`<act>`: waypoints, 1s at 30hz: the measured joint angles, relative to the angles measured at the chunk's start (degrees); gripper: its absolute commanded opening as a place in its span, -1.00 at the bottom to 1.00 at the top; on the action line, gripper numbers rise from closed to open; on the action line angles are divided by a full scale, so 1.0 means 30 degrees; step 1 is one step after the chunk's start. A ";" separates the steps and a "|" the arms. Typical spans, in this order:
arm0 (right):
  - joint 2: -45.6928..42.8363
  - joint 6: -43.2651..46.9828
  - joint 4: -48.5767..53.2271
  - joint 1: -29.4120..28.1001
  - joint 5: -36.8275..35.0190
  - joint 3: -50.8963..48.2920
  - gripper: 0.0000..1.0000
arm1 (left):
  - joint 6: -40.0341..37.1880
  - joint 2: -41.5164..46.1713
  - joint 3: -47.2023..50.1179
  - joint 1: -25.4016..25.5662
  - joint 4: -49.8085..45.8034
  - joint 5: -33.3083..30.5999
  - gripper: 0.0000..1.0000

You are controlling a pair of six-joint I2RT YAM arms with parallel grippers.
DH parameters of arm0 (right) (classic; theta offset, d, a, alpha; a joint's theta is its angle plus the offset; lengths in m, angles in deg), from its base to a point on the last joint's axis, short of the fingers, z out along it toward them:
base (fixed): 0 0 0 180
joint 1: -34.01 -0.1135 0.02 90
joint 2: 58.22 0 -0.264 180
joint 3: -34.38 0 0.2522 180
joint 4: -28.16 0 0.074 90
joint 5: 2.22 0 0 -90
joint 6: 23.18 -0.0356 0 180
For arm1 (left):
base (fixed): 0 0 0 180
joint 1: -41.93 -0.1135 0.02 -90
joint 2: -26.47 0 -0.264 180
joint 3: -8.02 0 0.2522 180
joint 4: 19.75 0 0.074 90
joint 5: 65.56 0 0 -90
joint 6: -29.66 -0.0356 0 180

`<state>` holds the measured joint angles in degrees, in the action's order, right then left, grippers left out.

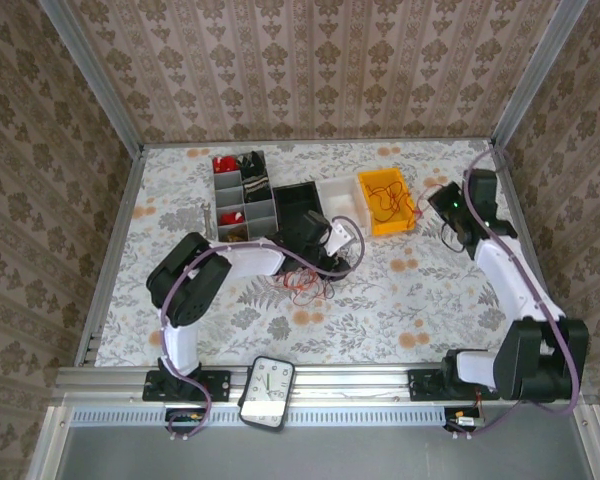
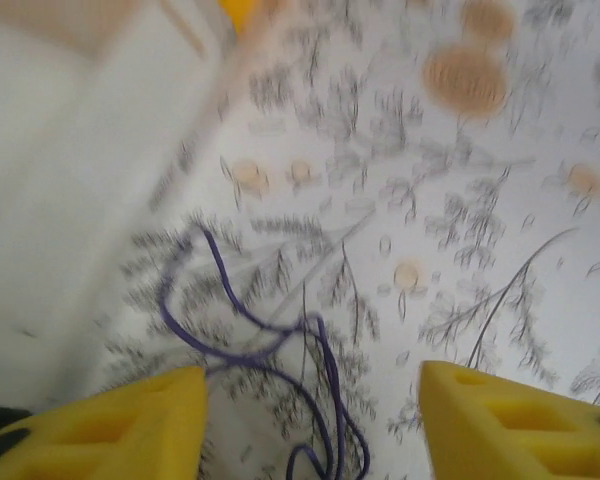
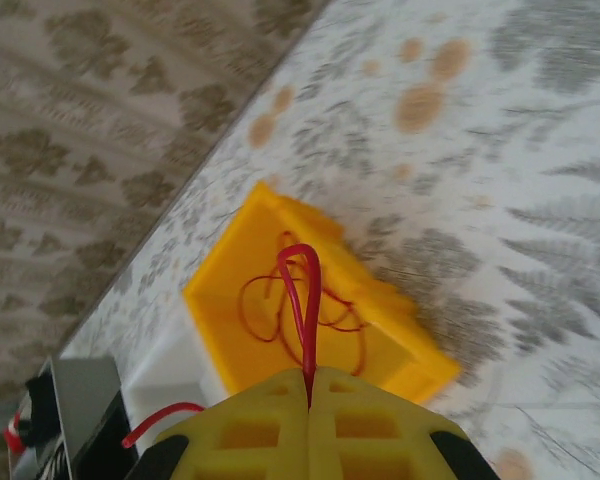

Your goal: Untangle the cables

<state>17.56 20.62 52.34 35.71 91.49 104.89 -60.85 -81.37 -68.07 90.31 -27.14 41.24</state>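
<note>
The yellow bin already has thin red wires in it, so I will move my right gripper outward and across over its far end [image 1: 388, 180] [image 3: 242, 255] and let go of the red cable.
A tangle of thin red and dark cables [image 1: 302, 288] lies on the patterned table in front of my left gripper [image 1: 338, 243]. In the left wrist view my left gripper [image 2: 315, 425] is open. A thin purple wire [image 2: 250, 335] loops on the table between its yellow fingers [image 2: 110, 430], touching neither. My right gripper [image 1: 432, 200] hovers beside the yellow bin [image 1: 380, 178]. Seen from the right wrist, the right gripper [image 3: 308, 380] is shut on a red cable [image 3: 302, 290]. The cable's loop sticks out over the yellow bin [image 3: 215, 270], which holds thin red wires [image 3: 265, 300].
A white bin [image 1: 340, 195], a black bin [image 1: 295, 200] and a grey organizer [image 1: 242, 200] stand in a row at the back. The white bin [image 2: 70, 180] is close behind the left gripper. A flat device [image 1: 268, 392] lies at the front edge.
</note>
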 measured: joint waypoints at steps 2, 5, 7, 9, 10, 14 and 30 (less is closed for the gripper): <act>0.1515 0.0641 -0.0117 -0.0641 -0.0087 0.1377 -0.98 | 0.0947 0.0809 0.0168 -0.0321 0.1020 0.0058 0.33; 0.4000 0.1501 -0.0211 -0.1290 -0.0138 0.3359 -0.98 | 0.2674 0.2484 0.1013 -0.1209 0.2885 0.0022 0.35; 0.5697 0.1982 -0.0175 -0.1537 -0.0146 0.4670 -0.97 | 0.3927 0.3687 0.1829 -0.2076 0.4065 -0.0168 0.36; 0.7271 0.2404 -0.0058 -0.1756 -0.0182 0.5858 -0.97 | 0.5107 0.4794 0.2747 -0.3111 0.5064 -0.0576 0.36; 0.7919 0.2550 0.0036 -0.1865 -0.0262 0.6324 -0.97 | 0.5450 0.5180 0.3126 -0.3526 0.5355 -0.0823 0.36; 1.0054 0.2994 0.0721 -0.2259 -0.0954 0.7970 -0.94 | 0.6127 0.6703 0.4685 -0.4816 0.5457 -0.2076 0.37; 0.9901 0.3840 0.2441 -0.2805 -0.2674 0.8910 -0.12 | 0.5158 0.9901 0.6368 -0.5515 0.1406 -0.2841 0.36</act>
<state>47.27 32.14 59.66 27.29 83.47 131.62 -45.38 -51.66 -48.97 73.77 -22.92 32.71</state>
